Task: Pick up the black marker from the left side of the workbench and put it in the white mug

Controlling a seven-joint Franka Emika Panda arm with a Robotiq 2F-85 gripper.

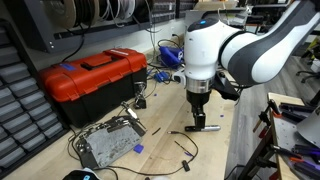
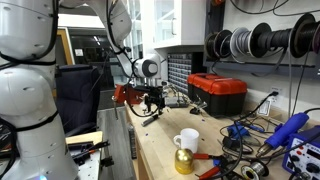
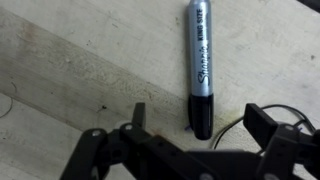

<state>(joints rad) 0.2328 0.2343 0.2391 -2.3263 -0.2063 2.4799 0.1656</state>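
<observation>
My open gripper will next go down onto the marker's black cap (image 1: 190, 128) (image 3: 201, 117) and close there, because the cap is already between the two fingers.
The black marker (image 3: 201, 70) lies flat on the light wooden workbench (image 3: 80, 60); it has a grey barrel with lettering and a black cap. In the wrist view the cap end sits between my two fingertips. My gripper (image 3: 199, 118) is open and holds nothing. In both exterior views the gripper (image 1: 199, 125) (image 2: 151, 106) hangs low over the bench surface. The marker shows in an exterior view as a dark stick (image 1: 207, 128) under the fingers. The white mug (image 2: 186, 142) stands upright on the bench, well away from the gripper.
A red toolbox (image 1: 90, 76) (image 2: 218, 93) sits on the bench. A metal tray-like part (image 1: 108, 140) lies in front of it. Thin black cables (image 1: 182, 148) lie near the marker. A gold ball (image 2: 184, 162) and tools (image 2: 240, 165) lie by the mug.
</observation>
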